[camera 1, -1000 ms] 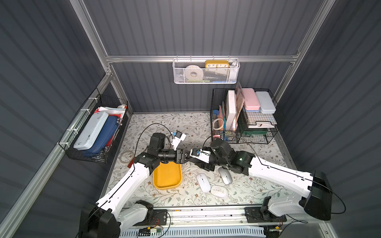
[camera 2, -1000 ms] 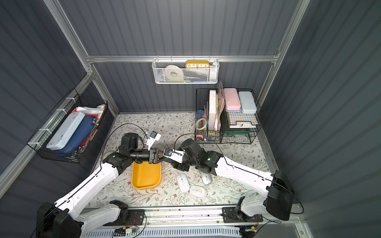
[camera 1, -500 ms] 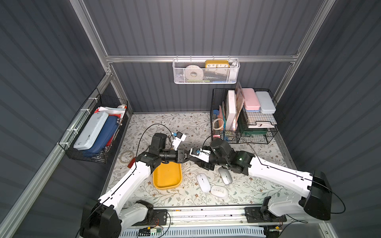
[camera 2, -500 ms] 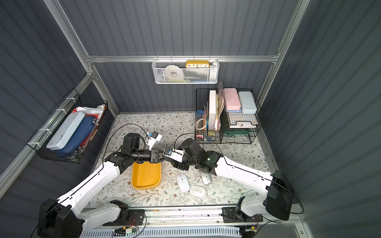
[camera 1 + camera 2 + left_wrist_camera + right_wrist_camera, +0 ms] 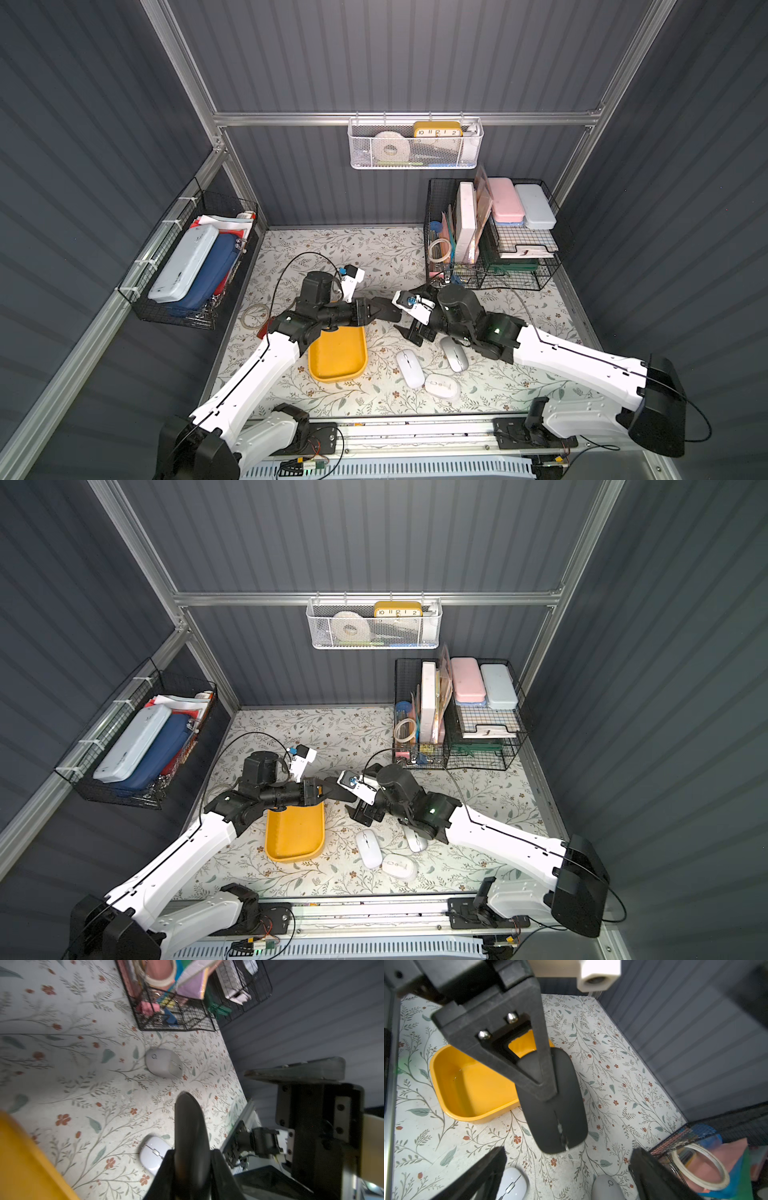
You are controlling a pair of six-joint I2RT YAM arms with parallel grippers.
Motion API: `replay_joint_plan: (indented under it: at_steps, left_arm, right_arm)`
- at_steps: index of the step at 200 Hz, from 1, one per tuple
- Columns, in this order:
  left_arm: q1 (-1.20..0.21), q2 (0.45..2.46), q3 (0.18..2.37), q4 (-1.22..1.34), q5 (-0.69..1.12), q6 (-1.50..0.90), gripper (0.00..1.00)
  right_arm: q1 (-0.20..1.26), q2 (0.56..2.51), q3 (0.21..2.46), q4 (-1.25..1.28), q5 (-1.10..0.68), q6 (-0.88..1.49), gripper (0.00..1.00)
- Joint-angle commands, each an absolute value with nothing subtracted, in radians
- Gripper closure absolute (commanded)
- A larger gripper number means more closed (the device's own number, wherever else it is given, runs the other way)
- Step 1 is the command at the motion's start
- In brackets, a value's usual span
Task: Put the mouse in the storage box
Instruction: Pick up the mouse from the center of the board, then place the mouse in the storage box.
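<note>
My left gripper will next tip its fingers down over the bare bottom of the empty yellow storage box below, lower the black mouse (image 5: 384, 309) inside and let go.
A flat black mouse (image 5: 384, 309) hangs in the air between the two arms, and my left gripper (image 5: 374, 309) is shut on its rear end. The left wrist view shows the black mouse (image 5: 190, 1136) edge-on between the two left fingers. My right gripper (image 5: 401, 309) is open, one finger on each side of the mouse's front end and neither touching it, as the right wrist view (image 5: 569, 1152) shows. The yellow storage box (image 5: 336, 353) lies empty on the table just below and left of the mouse (image 5: 554, 1109).
Two white mice (image 5: 409, 362) (image 5: 441, 386) and a grey mouse (image 5: 454, 359) lie right of the box. A black wire rack (image 5: 490, 245) stands at the back right. Another black basket (image 5: 187, 266) hangs on the left wall, and a white mesh basket (image 5: 415, 145) on the back wall.
The left gripper has closed on the black mouse. The right gripper, which held it before, has opened and let go. The two arms have begun to move apart, the right one drawing back to the right.
</note>
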State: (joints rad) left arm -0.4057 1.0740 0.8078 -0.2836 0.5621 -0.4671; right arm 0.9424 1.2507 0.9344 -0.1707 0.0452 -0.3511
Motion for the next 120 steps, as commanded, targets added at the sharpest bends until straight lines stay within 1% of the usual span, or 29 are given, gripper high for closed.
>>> replay_joint_plan:
  at_steps: [1, 18, 31, 73, 91, 106, 120]
  left_arm:
    - [-0.390, 1.032, 0.818, -0.384, 0.320, -0.529, 0.97]
    - [-0.376, 1.015, 0.816, -0.475, 0.166, -0.565, 0.97]
    - [-0.360, 1.008, 0.804, -0.503, 0.090, -0.579, 0.97]
    - [-0.356, 1.056, 0.810, -0.528, -0.076, -0.610, 0.97]
    - [-0.356, 1.110, 0.804, -0.514, -0.094, -0.609, 0.97]
    - [-0.356, 1.158, 0.794, -0.493, -0.102, -0.609, 1.00]
    - [-0.356, 1.178, 0.775, -0.447, -0.099, -0.609, 1.00]
  right_arm:
    - [0.926, 1.221, 0.896, -0.139, 0.110, -0.309, 0.01]
    - [0.921, 1.220, 0.882, -0.140, 0.128, -0.304, 0.01]
    - [0.919, 1.220, 0.883, -0.142, 0.134, -0.296, 0.01]
    - [0.917, 1.236, 0.887, -0.143, 0.121, -0.291, 0.01]
    - [0.916, 1.237, 0.885, -0.140, 0.117, -0.291, 0.01]
    - [0.916, 1.242, 0.887, -0.139, 0.113, -0.293, 0.01]
    - [0.915, 1.244, 0.887, -0.140, 0.109, -0.291, 0.01]
